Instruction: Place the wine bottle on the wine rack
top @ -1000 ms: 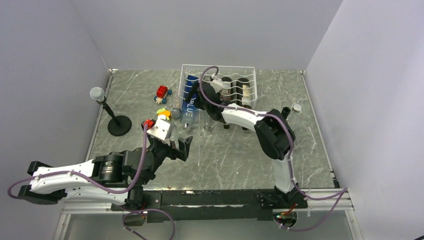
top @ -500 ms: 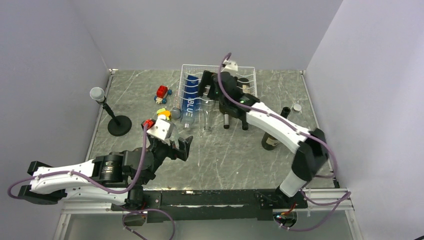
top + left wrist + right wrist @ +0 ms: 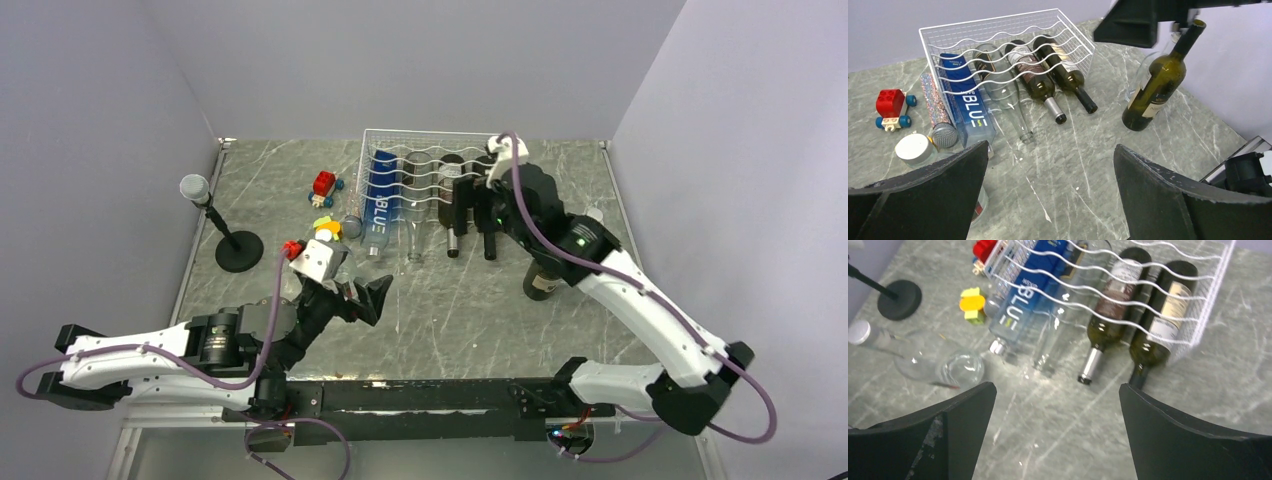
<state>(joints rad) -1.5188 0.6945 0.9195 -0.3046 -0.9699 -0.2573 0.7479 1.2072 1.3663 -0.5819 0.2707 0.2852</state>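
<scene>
I should move my right gripper to the right in the top view next, to the upright bottle's neck outside the rack, and down around it.
The white wire wine rack point(image 3: 437, 150) stands at the back middle of the table. It holds a blue bottle point(image 3: 381, 192), a clear bottle point(image 3: 1000, 85) and two dark wine bottles point(image 3: 470, 190) lying down. Another dark green wine bottle point(image 3: 1155, 85) stands upright right of the rack, partly behind my right arm in the top view point(image 3: 540, 284). My right gripper point(image 3: 472, 203) hovers over the rack's front right, open and empty point(image 3: 1057, 405). My left gripper point(image 3: 362, 295) is open and empty point(image 3: 1050, 165) above the table's front middle. The rack also shows in the right wrist view point(image 3: 1228, 255).
A microphone on a round black stand point(image 3: 238, 251) is at the left. A red toy car point(image 3: 323, 185), a yellow-orange toy point(image 3: 326, 228), a glittery microphone point(image 3: 938, 120) and a clear glass jar point(image 3: 943, 367) with a white lid are left of the rack.
My right arm has swung from over the rack's left side to its right side, its elbow moving out to the right, and now hides the neck of the upright wine bottle. My left gripper has shifted slightly.
</scene>
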